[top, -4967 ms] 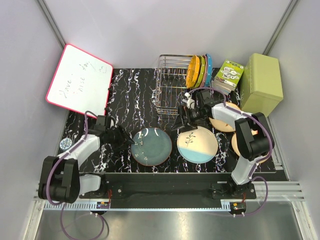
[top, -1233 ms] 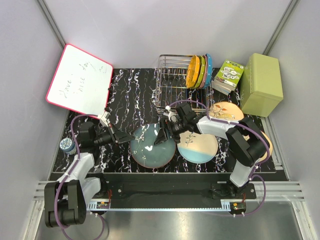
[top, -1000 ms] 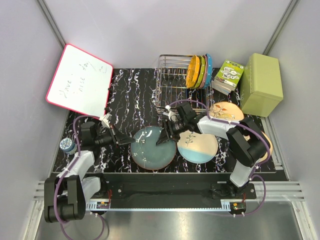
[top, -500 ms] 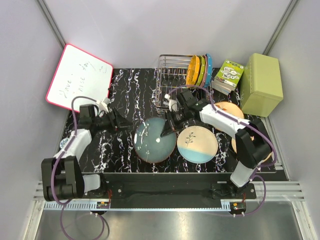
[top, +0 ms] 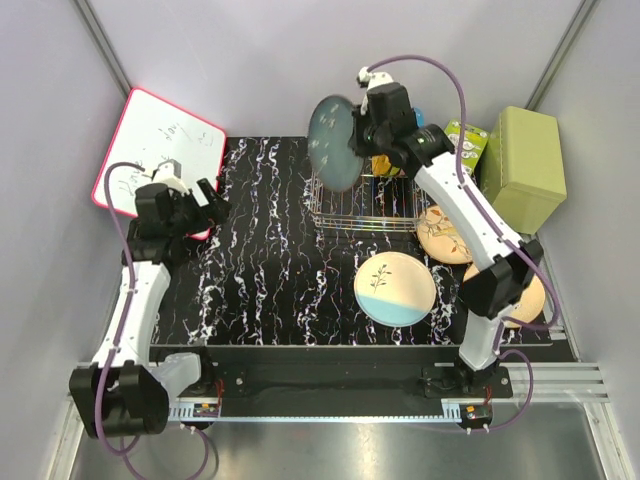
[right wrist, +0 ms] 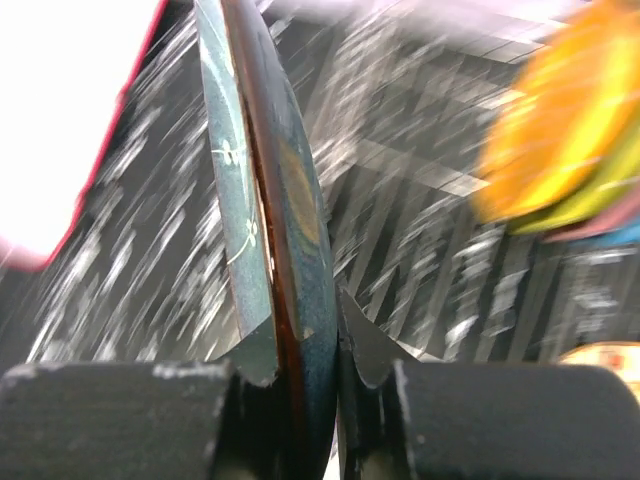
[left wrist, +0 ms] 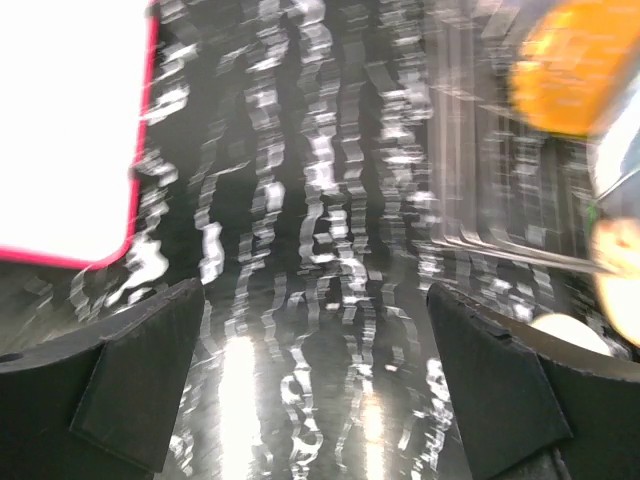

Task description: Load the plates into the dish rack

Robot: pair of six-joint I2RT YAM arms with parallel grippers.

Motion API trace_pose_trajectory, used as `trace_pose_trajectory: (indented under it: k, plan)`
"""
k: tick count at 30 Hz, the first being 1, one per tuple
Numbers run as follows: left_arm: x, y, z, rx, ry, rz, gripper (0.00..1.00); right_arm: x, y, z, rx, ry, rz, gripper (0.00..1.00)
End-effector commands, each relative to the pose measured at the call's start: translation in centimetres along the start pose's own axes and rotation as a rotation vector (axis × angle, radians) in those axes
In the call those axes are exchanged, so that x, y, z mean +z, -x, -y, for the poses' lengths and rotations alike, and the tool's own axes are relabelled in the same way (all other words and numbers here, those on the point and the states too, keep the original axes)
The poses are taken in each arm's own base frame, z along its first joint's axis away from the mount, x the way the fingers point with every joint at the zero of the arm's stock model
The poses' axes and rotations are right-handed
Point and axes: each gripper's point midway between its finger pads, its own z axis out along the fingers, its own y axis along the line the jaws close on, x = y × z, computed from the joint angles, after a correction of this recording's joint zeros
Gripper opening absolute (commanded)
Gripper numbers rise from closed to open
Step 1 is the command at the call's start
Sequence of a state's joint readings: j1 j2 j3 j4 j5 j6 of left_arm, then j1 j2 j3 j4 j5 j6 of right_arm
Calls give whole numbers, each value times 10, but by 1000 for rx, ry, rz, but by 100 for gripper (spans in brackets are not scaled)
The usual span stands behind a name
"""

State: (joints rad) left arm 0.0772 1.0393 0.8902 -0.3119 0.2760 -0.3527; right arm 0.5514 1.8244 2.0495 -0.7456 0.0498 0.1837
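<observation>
The teal-blue plate (top: pixel 333 143) hangs skewed to the small bright plates. The right gripper turns in line with them next and lowers it beside the orange one.
The teal-blue plate (top: pixel 333 143) hangs on edge in the air above the left end of the dish rack (top: pixel 365 222). My right gripper (top: pixel 363 130) is shut on its rim; in the right wrist view the plate (right wrist: pixel 268 200) stands edge-on between the pads, gripper (right wrist: pixel 300 370). The cream and light-blue plate (top: pixel 395 288) lies flat on the table. A peach plate (top: pixel 448 235) lies to its right, and another (top: pixel 525 298) is partly hidden by the right arm. My left gripper (top: pixel 205 195) is open and empty at the left, gripper (left wrist: pixel 315 400) above the bare marbled table.
A pink-rimmed whiteboard (top: pixel 160 160) leans at the back left, close to the left gripper. Small bright plates (right wrist: pixel 555 130) stand in the rack's right end. An olive-green box (top: pixel 522 165) and a green-white packet (top: pixel 462 145) sit at the back right.
The right gripper has lifted the teal-blue plate off the table and swung it upright over the rack. The left gripper has let go, opened wide and drawn back to the left.
</observation>
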Motion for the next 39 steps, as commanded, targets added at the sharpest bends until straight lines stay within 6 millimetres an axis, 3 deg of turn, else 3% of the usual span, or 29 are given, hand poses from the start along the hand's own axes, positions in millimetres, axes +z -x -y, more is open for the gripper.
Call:
trace_pose_trajectory:
  k: [1,3,5,11,23,39]
  plan:
    - [4,15,-31,10,224,39,99,6,91,65,107,-425,351,0]
    - [4,20,-27,31,223,41,99,6,104,83,126,-545,420,0]
    - [5,18,-33,35,272,32,99,22,107,87,117,-573,432,0]
    - [2,9,-33,21,312,37,99,42,101,112,41,-777,427,0]
    - [12,-18,-26,-12,248,-47,99,66,96,125,11,-842,431,0]
    - [19,-29,-30,-12,246,-76,99,119,59,163,-35,-865,332,0]
